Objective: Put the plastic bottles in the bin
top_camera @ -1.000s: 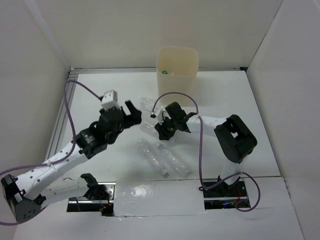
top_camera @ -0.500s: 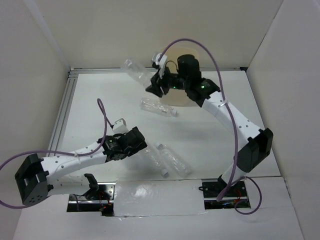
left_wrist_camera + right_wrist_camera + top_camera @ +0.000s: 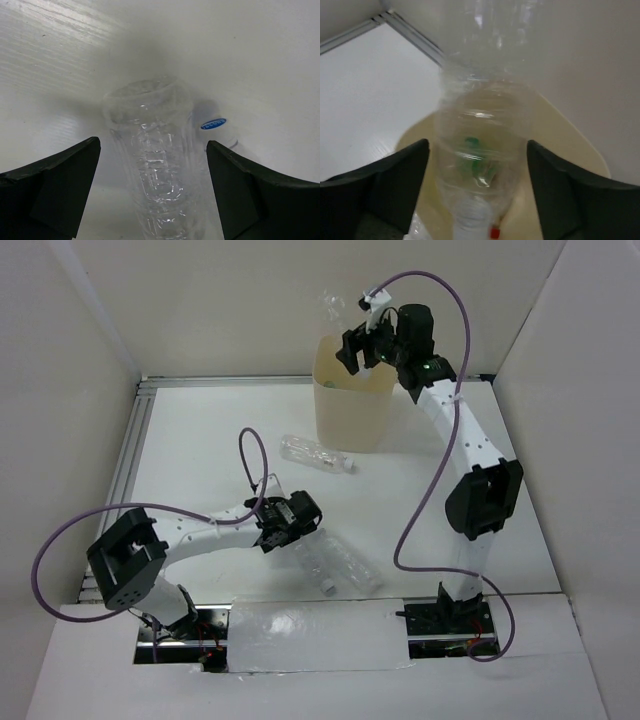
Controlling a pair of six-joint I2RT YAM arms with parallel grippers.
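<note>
The clear ribbed bottle's wide base end (image 3: 152, 130) is below my left gripper, between its open fingers, so it needs to lower slightly and close across it.
The cream bin (image 3: 352, 410) stands at the back of the table. My right gripper (image 3: 362, 344) hovers over its mouth, open. A clear bottle (image 3: 331, 308) hangs cap-down between the fingers (image 3: 395, 175), a gap showing on its left side. In the right wrist view this bottle (image 3: 480, 135) is blurred above the bin's rim (image 3: 570, 135), and a small green thing (image 3: 476, 150) and a red cap (image 3: 494, 233) show inside. My left gripper (image 3: 292, 519) is low and open, astride a clear ribbed bottle (image 3: 152, 150) lying on the table, not touching it.
One clear bottle (image 3: 318, 453) lies in front of the bin. Two more (image 3: 340, 565) lie together near the front edge, by my left gripper. A white cap with a blue mark (image 3: 213, 123) lies beside the straddled bottle. White walls enclose the table.
My right arm carried a clear bottle from the table up over the bin and its jaws opened wide. My left arm drew back and lowered over the bottles near the front.
</note>
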